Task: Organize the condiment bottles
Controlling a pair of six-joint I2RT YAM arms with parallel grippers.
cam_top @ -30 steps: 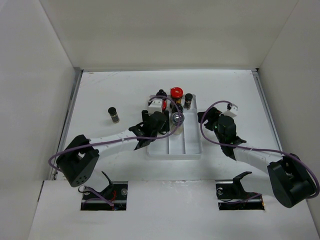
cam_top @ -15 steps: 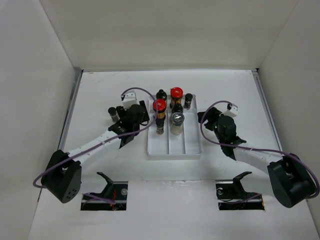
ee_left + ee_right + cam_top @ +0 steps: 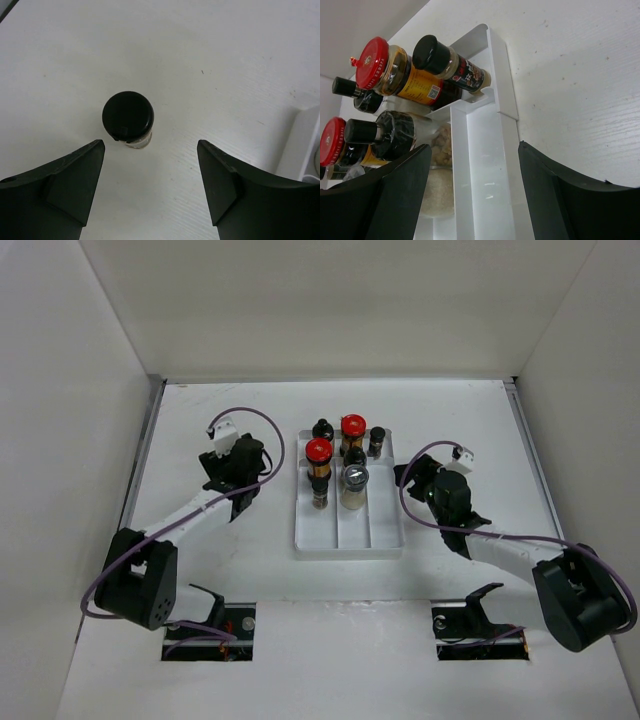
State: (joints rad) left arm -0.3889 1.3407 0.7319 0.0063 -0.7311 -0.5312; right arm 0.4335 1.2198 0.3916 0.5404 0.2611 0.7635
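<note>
The jar's black cap (image 3: 128,116) is ahead of one finger, so my left gripper should go down and left in the wrist view to close around it.
A small black-capped jar (image 3: 128,120) stands alone on the table left of the tray. My left gripper (image 3: 150,150) is open above it, and the jar sits just ahead of the left finger. In the top view my left gripper (image 3: 224,466) hides this jar. In the white divided tray (image 3: 385,530) stand two brown red-lidded jars (image 3: 318,468) (image 3: 352,432), two small black-capped ones (image 3: 322,430) (image 3: 377,440) and a clear jar with a silvery lid (image 3: 355,484). My right gripper (image 3: 410,476) is open and empty beside the tray's right wall (image 3: 490,165).
White walls enclose the table on the left, back and right. The tray's near half (image 3: 350,540) holds no jars. Purple cables loop over both arms. The right wrist view shows the jars (image 3: 395,70) at the tray's far end.
My left arm has swung left, away from the tray, leaving a red-lidded jar standing in the left compartment. It now hangs over the lone black-capped jar. The right arm has not moved.
</note>
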